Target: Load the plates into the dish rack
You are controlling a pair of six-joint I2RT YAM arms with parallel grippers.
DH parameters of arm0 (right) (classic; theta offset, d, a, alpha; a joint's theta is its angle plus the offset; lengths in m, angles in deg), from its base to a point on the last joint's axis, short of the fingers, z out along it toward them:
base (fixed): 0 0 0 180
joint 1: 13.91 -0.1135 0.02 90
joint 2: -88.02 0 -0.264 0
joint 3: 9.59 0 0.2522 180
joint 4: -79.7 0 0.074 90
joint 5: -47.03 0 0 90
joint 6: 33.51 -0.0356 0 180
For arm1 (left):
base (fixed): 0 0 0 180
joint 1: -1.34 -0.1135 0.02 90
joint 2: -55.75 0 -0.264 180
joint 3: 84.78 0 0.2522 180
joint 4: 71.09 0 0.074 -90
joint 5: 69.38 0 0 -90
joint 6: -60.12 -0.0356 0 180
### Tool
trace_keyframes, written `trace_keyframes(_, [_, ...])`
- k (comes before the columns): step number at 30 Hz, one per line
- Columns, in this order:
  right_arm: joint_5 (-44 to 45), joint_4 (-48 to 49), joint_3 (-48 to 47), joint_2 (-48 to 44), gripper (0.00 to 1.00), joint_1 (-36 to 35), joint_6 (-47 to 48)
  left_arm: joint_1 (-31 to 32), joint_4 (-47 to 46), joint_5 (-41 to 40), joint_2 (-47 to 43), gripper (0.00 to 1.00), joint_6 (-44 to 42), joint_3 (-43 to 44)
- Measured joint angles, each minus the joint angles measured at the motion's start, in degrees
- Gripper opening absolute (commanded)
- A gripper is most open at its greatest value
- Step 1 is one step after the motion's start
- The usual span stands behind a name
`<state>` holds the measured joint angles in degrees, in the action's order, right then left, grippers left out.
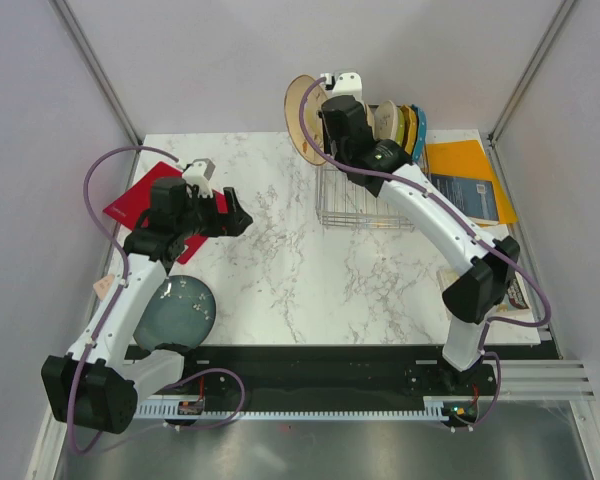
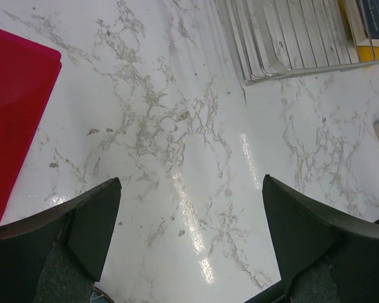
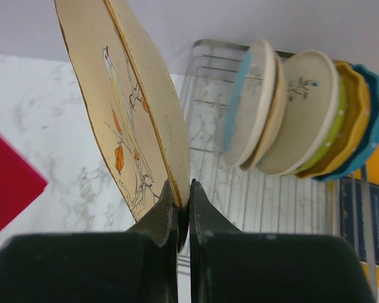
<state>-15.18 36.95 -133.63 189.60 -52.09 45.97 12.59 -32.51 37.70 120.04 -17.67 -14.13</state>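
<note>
My right gripper needs to turn the cream plate parallel to the standing ones next, lower it and release, since the rack's empty end (image 3: 208, 120) is below, beside the half-blue plate.
My right gripper (image 3: 180, 189) is shut on the lower rim of a cream plate with a bird-and-branch drawing (image 3: 123, 107), held on edge in the air at the left end of the wire dish rack (image 3: 265, 189). From above, that plate (image 1: 303, 118) hangs over the rack's (image 1: 365, 205) far left corner. A half-blue, half-cream plate (image 3: 249, 107) and another cream plate (image 3: 303, 104) stand upright in the rack. A dark teal-grey plate (image 1: 177, 312) lies flat at the table's near left, partly under my left arm. My left gripper (image 1: 238, 218) hangs open and empty (image 2: 192, 208) over bare marble.
A red mat (image 1: 140, 200) lies at the far left, beside the left gripper. Yellow-green and blue dishes (image 3: 360, 120) stand behind the plates in the rack. An orange folder (image 1: 470, 165) and a blue book (image 1: 472, 197) lie right of the rack. Walls close in on both sides.
</note>
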Motion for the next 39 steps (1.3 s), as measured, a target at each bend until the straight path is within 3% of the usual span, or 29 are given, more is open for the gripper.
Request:
trace_keyframes(7, [19.21,4.17,-6.21,10.32,0.00,0.92,1.97,-3.19,-0.57,1.84,-4.61,0.99,1.95,-4.52])
trace_keyframes(15, [29.83,8.76,-19.67,21.51,0.00,0.81,9.86,-4.07,-2.56,2.97,-6.25,0.99,3.37,-8.33])
trace_keyframes(22, [35.15,15.12,-22.80,27.98,0.00,0.50,17.42,-4.11,-4.33,3.04,-8.35,0.99,3.74,-11.08])
trace_keyframes(39, [36.46,18.82,-24.85,38.60,0.00,0.85,25.46,-4.15,-7.13,3.08,-10.47,0.99,3.76,-14.73])
